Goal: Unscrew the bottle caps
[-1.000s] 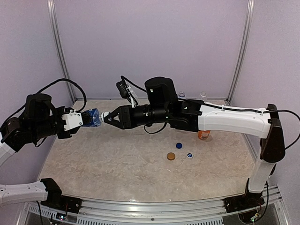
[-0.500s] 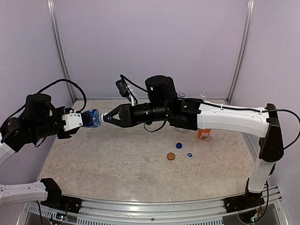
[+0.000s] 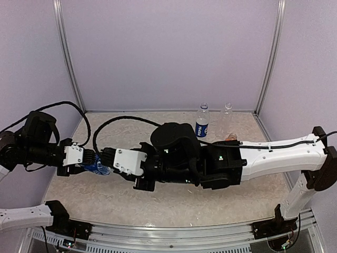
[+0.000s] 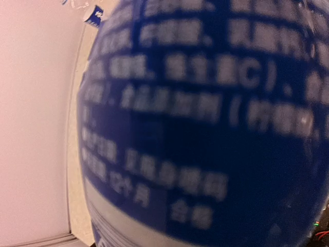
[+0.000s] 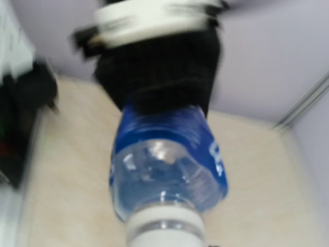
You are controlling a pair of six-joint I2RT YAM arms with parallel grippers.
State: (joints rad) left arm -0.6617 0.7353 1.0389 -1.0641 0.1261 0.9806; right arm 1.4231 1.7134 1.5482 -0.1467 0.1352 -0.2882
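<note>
I need to pull the bottle's cap to the right in the top view with my right gripper next and release it over the middle of the table, because my left gripper holds the bottle.
A clear bottle with a dark blue label (image 3: 97,168) lies level well above the table at the left, and my left gripper (image 3: 87,164) is shut on its body. Its label (image 4: 205,128) fills the left wrist view. My right gripper (image 3: 108,158) meets the bottle's neck end. The right wrist view shows the bottle's shoulder (image 5: 167,154) and white neck ring (image 5: 164,226), my jaws below the frame edge. The bottle cap itself shows at the bottom edge there. The left gripper (image 5: 159,77) shows black behind the label.
Two uncapped bottles stand at the back: a blue-labelled one (image 3: 201,124) and a small clear one (image 3: 227,113). An orange bottle (image 3: 230,138) peeks out behind my right arm, which stretches across the table's middle. Walls stand close at the left and back.
Both arms have dropped slightly and pulled toward the near left, carrying the bottle along well above the table. My right arm now covers the loose caps seen before.
</note>
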